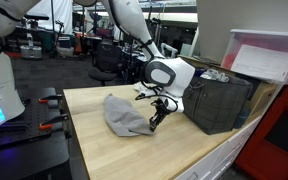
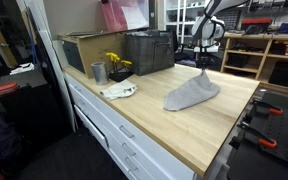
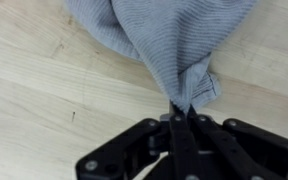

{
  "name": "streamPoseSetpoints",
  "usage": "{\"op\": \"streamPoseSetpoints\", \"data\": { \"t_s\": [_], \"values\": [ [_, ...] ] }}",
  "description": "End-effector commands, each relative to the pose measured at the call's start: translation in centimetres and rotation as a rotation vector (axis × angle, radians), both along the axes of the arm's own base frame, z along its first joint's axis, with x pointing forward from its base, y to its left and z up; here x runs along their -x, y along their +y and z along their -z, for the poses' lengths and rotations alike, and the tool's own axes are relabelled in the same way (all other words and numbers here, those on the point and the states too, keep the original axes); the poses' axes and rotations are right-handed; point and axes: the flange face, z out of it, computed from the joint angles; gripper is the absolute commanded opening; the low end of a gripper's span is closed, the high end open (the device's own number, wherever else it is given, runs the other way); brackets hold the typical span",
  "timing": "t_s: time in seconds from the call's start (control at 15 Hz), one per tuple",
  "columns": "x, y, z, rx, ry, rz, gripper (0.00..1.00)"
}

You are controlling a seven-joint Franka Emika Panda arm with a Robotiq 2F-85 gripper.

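The robot should next lift the bunched corner in its gripper up and over the bare wood (image 1: 178,131) beside the dark crate and release it there, because the cloth lies crumpled.
A grey cloth (image 1: 124,113) lies crumpled on the light wooden table (image 1: 104,150). It shows in both exterior views, cloth (image 2: 192,93), and fills the top of the wrist view, cloth (image 3: 159,40). My gripper (image 3: 181,112) is shut on a bunched corner of the cloth, with the fabric pinched between the two black fingers. In an exterior view the gripper (image 1: 156,115) reaches down to the cloth's right end, just above the table. The pinched corner rises a little off the wood.
A dark crate (image 1: 216,100) stands close behind the gripper. On the table's far side sit a cardboard box (image 2: 82,50), a metal cup (image 2: 98,72), yellow flowers (image 2: 115,63) and a white cloth (image 2: 118,90). The table edge (image 2: 234,140) lies near the cloth.
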Motion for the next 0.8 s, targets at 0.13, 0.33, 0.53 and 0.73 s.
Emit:
{"op": "streamPoseSetpoints", "data": {
  "t_s": [0.13, 0.33, 0.53, 0.73],
  "values": [
    [1.3, -0.9, -9.4, 0.092, -0.062, 0.173, 0.01],
    [1.1, -1.6, -13.5, 0.203, -0.094, 0.206, 0.01],
    [-0.8, -0.9, -16.4, 0.327, -0.124, 0.153, 0.01],
    [-3.5, 0.9, -17.0, 0.422, -0.115, 0.068, 0.01]
  ]
}}
